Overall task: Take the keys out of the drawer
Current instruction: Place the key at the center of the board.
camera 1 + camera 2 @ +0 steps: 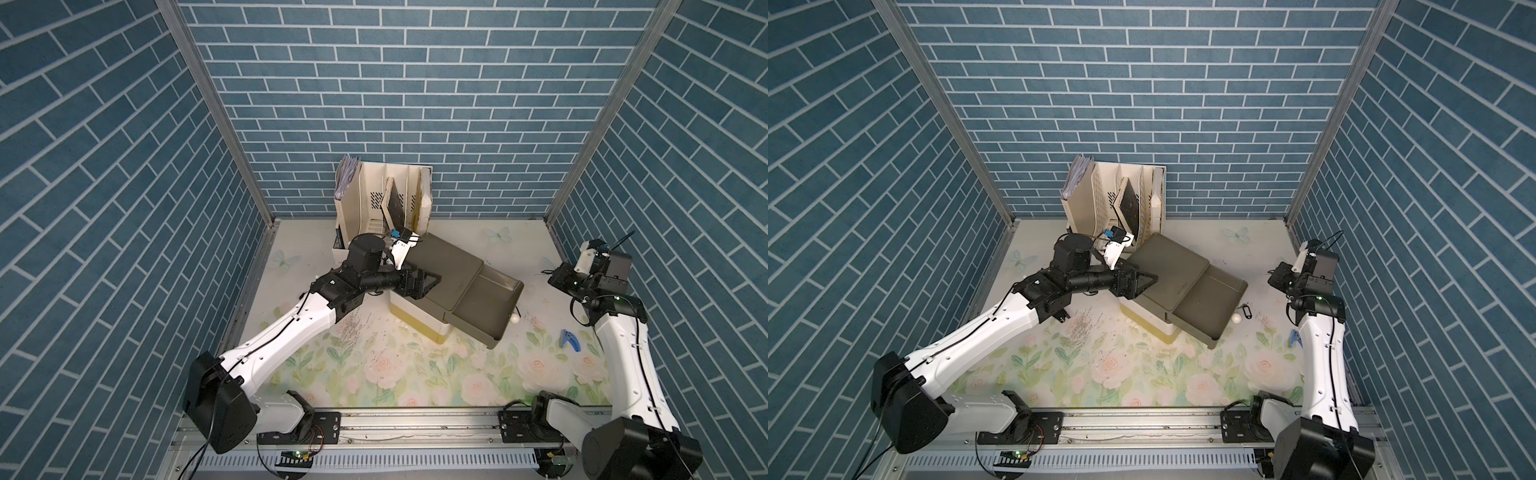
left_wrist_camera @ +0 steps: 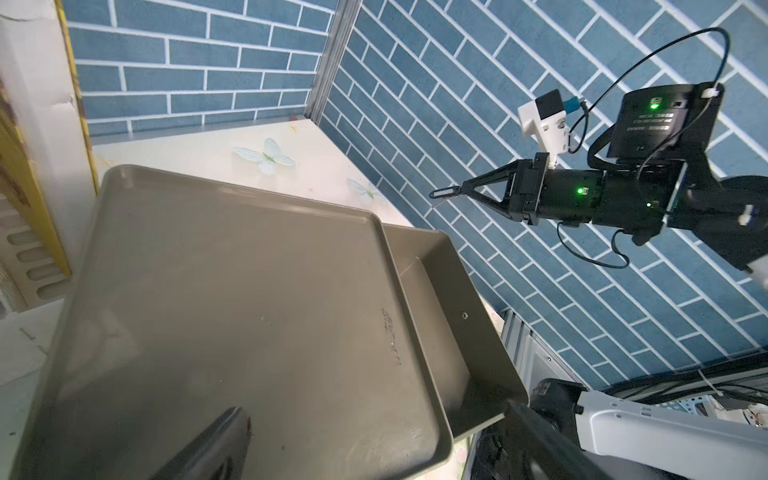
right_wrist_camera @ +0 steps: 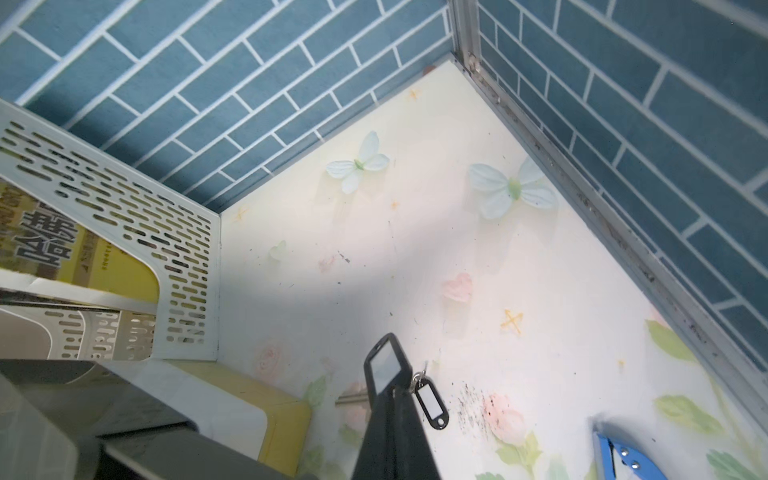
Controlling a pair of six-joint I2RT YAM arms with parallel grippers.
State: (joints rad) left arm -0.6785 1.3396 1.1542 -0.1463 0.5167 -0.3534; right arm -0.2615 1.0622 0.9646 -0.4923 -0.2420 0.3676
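My right gripper moves down toward the other key (image 1: pixel 1248 311) (image 3: pixel 432 403) next and releases the black tag there, since that key lies on the mat below, nearer the drawer front.
The grey drawer (image 1: pixel 484 309) stands pulled out of the low cabinet (image 1: pixel 440 266), and the part of its floor that shows is bare. My right gripper (image 3: pixel 390 388) hangs above the mat right of the drawer, shut on the black tag (image 3: pixel 384 363) of one of the keys. Seen from the left wrist view, that tag (image 2: pixel 444 192) sticks out of the shut fingertips. Another key with a black tag (image 1: pixel 1246 311) lies on the mat beside the drawer front. My left gripper (image 1: pixel 430 282) is open over the cabinet top, nothing between its fingers (image 2: pixel 216 444).
A cream file holder (image 1: pixel 374 195) with papers stands against the back wall behind the cabinet. A blue claw-shaped tool (image 1: pixel 567 338) lies on the floral mat near my right arm. A white knob (image 1: pixel 515 319) sticks out of the drawer front. Dark specks (image 1: pixel 349 328) lie left of the cabinet.
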